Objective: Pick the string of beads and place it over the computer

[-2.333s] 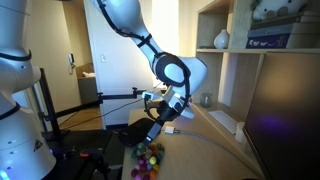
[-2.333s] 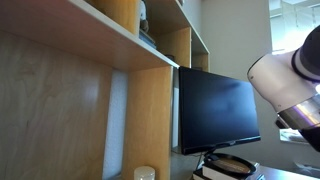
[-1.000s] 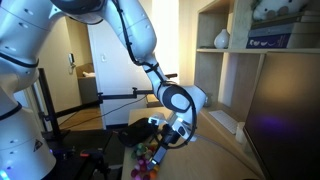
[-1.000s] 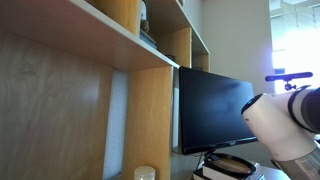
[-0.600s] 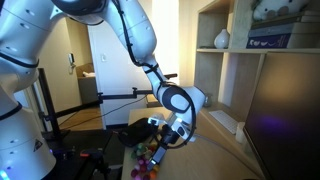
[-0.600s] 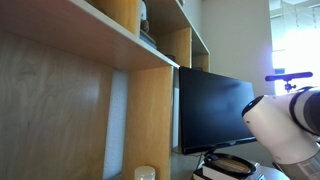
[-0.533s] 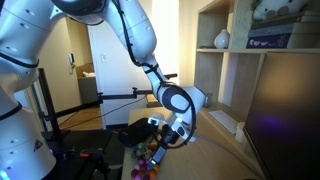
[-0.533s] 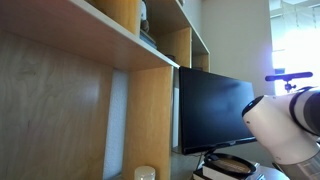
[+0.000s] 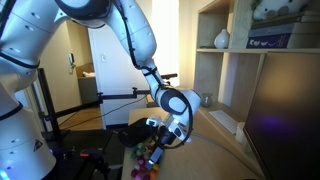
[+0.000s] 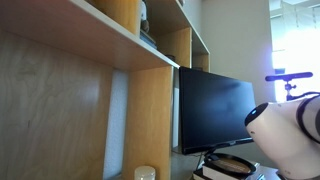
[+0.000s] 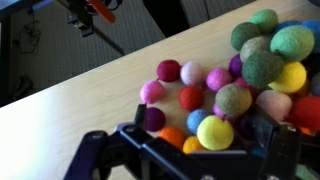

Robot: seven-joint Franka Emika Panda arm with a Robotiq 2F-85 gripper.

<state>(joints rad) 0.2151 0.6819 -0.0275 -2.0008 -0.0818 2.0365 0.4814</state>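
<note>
The olive-green bead lies below my gripper, toward the right in the wrist view. My gripper eases down and that way next until the bead sits between my fingers.
The string of beads (image 11: 240, 85) is a bunch of red, green, yellow, pink and purple balls on the wooden table. It fills the right half of the wrist view. In an exterior view the beads (image 9: 148, 162) lie just under my gripper (image 9: 156, 143). My gripper (image 11: 200, 135) is open and low over the bunch, with its two dark fingers straddling the nearest beads. The computer is a dark monitor, at the right edge in an exterior view (image 9: 285, 110) and in the middle of an exterior view (image 10: 215, 105).
Wooden shelves (image 9: 235, 50) stand beside the monitor, holding a vase (image 9: 221, 39) and boxes. A black lump (image 9: 135, 133) lies next to the beads. A stand with cables (image 11: 95, 15) is behind the table's edge. My arm's casing (image 10: 290, 140) blocks the lower right.
My arm has come down from above, bringing the gripper close over the beads. In the last half second it sank only slightly further.
</note>
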